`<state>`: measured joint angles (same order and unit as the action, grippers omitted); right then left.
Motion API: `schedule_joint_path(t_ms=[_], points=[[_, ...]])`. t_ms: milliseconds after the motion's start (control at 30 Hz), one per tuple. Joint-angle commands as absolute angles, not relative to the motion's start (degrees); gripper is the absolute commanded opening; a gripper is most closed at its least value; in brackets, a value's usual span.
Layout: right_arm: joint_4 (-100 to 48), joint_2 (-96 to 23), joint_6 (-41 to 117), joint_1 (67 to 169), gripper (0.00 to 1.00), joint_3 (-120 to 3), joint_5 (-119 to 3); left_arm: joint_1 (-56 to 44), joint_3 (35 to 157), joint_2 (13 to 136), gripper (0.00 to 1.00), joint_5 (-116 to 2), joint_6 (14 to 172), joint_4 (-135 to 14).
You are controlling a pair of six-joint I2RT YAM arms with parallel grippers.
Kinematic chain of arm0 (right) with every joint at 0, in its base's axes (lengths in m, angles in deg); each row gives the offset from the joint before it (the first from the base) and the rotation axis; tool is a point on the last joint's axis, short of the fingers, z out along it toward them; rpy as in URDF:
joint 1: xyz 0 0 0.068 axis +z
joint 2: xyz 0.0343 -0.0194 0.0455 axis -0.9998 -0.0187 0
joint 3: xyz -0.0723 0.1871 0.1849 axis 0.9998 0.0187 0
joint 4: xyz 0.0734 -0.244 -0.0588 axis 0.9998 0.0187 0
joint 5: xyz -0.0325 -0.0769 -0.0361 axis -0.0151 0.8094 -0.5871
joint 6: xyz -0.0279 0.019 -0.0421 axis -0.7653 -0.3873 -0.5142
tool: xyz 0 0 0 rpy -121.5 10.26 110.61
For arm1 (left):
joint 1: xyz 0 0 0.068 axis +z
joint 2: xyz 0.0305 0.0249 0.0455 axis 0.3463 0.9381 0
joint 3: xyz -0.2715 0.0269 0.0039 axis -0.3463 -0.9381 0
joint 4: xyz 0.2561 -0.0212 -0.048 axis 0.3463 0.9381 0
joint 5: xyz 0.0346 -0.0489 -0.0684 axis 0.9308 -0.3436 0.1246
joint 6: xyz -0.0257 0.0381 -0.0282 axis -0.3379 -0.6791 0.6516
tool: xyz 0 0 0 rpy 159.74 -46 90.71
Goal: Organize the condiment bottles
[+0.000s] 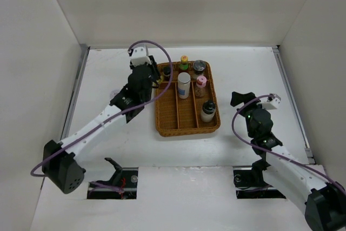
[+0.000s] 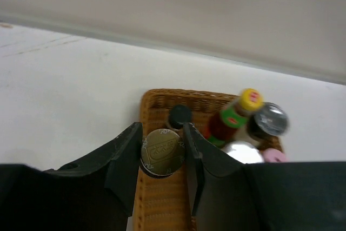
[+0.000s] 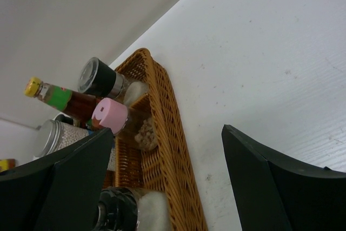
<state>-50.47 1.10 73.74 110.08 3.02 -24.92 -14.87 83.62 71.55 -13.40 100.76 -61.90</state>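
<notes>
The gold-lidded jar goes back and to the right in the top view next. My left gripper lowers and releases it in the middle lane's near end (image 1: 187,116), which stands empty.
A brown wicker tray (image 1: 162,118) holds the condiment bottles. My left gripper (image 2: 161,129) is shut on a gold-lidded jar (image 2: 162,152) over the tray's left lane, just in front of a black-capped bottle (image 2: 179,116). From the top, that left gripper (image 1: 158,82) sits at the tray's left rim. Further right stand a yellow-capped green-labelled bottle (image 1: 184,62), a grey-capped jar (image 1: 199,67), a tall white bottle (image 1: 184,85), a pink-capped bottle (image 1: 201,86) and a black-capped white bottle (image 1: 207,111). My right gripper (image 1: 242,103) is open and holds nothing, above the table right of the tray.
White walls close in the table at the back and both sides. The right wrist view shows the tray's right rim (image 3: 173,150) close by, with bare table (image 3: 259,52) to its right. Two dark slots (image 1: 113,187) lie at the near edge.
</notes>
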Motion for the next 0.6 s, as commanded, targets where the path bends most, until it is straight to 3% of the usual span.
schedule_joint_path(t_ms=[0,233,567], points=[[-53.9,2.2,73.0,110.9,0.88,1.0,-24.8,-22.3,82.7,68.5,0.18,-12.6,102.1,-62.2],[-53.7,2.4,73.0,111.0,0.89,1.0,-24.7,-35.2,84.3,73.1,0.18,-12.9,104.2,-61.8],[-53.4,3.0,72.9,111.0,0.89,0.9,-24.6,-39.2,82.7,83.2,0.18,-13.7,105.3,-68.2]])
